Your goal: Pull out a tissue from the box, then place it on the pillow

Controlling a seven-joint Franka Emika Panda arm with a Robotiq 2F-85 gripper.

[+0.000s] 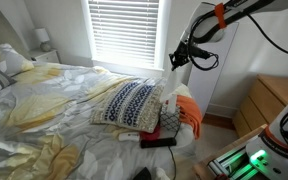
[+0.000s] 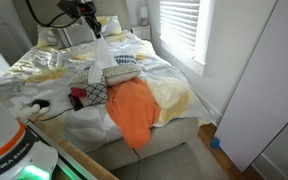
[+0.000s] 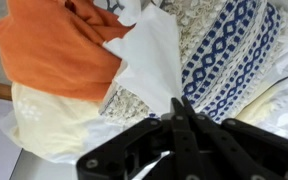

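Note:
My gripper should next move over the pillow, then go down and let go of the tissue, because the banded pillow is below my gripper, beside the box.
My gripper is shut on the top corner of the white tissue, which hangs down from it and widens below. In both exterior views the gripper is raised above the bed with the tissue stretched under it. The tissue's lower end reaches a lace-patterned box; I cannot tell whether it has come free. The navy-and-white banded pillow lies right beside the box.
A bright orange cloth hangs over the bed's foot next to the box. Dark and red items lie at the bed edge. Patterned pillows are at the headboard. A wooden dresser stands beside the bed.

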